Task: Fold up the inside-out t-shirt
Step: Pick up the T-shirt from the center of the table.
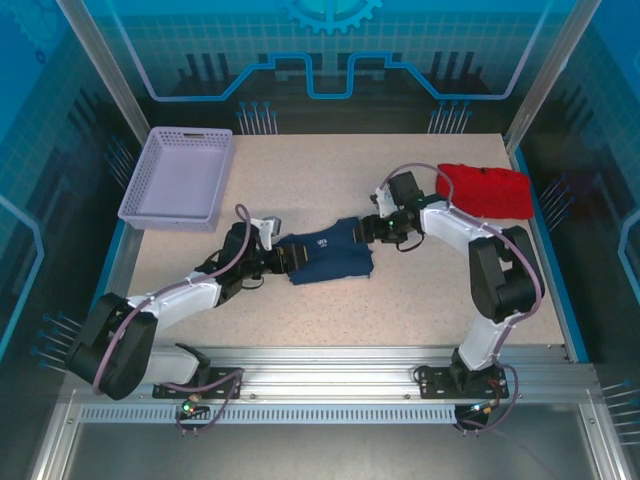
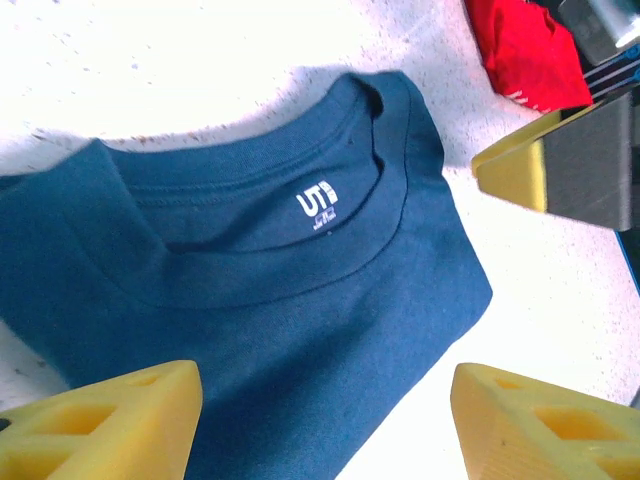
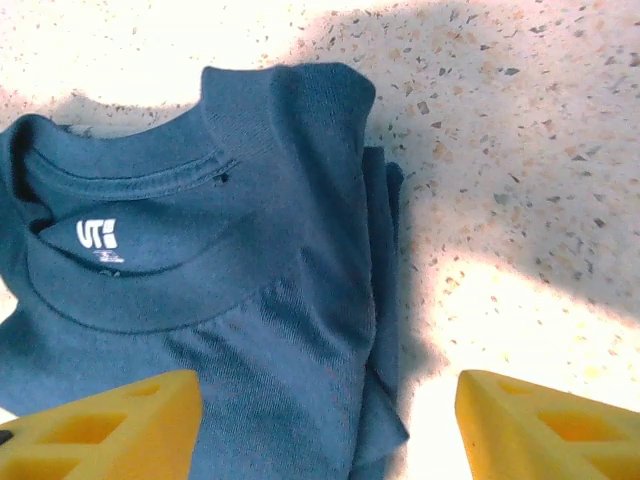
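Observation:
My right gripper should move down toward my left gripper next, because the shirt's layered side edge is below and between its fingers. Then it should pinch the shirt's edge.
The inside-out t-shirt [image 1: 330, 256] lies as a compact navy bundle in the middle of the table, collar and white tag [image 2: 316, 200] facing up. My left gripper [image 1: 284, 256] sits at its left end, open, yellow fingers [image 2: 100, 425] wide apart just above the cloth [image 2: 250, 300]. At the shirt's right end my right gripper [image 1: 372, 231] is open too; its fingers [image 3: 545, 425] straddle the layered side edge of the shirt [image 3: 250, 300]. Neither holds any cloth. The right gripper's finger [image 2: 560, 165] also appears in the left wrist view.
A bright red folded garment [image 1: 486, 190] lies at the back right, close behind the right arm, and also appears in the left wrist view [image 2: 525, 45]. A lilac plastic basket [image 1: 180, 178] stands at the back left. Speckled tabletop [image 1: 320, 175] stretches behind the shirt.

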Available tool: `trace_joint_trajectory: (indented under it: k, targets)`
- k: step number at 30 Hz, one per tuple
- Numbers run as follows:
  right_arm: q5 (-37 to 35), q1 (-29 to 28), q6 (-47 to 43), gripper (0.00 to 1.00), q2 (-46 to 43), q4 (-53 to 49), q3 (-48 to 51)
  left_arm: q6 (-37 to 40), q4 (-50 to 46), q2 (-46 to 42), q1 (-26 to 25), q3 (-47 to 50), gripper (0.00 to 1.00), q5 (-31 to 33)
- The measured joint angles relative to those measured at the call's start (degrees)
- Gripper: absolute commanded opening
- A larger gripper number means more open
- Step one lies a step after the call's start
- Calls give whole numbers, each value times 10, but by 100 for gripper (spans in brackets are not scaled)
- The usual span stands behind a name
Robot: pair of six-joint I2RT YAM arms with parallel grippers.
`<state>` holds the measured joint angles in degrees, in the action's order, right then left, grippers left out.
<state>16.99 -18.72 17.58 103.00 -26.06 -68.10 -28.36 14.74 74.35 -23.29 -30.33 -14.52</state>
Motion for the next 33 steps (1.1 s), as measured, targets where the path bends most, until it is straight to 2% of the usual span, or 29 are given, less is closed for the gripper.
trace_joint_trajectory:
  k: [6, 10, 18, 23, 29, 33]
  targets:
    - [2, -15, 0, 69, 67, -4, -27, 2, -25, -28, 10, 2, 69, 8]
    - [2, -27, 8, 61, 84, 3, -33, 3, -32, -36, 13, 8, 69, 8]
    - [16, -61, 29, 20, 102, 29, -34, 5, -46, -49, 24, 24, 69, 14]
    - [26, -58, 26, 1, 95, 36, -33, 5, -56, -67, 30, 28, 69, 19]
    - [26, -23, -16, 0, 20, 15, -27, 4, -92, -125, 44, 29, 69, 39]
    - [-29, 29, -77, 0, -39, -38, -46, 2, -116, -169, 50, 29, 70, 60]
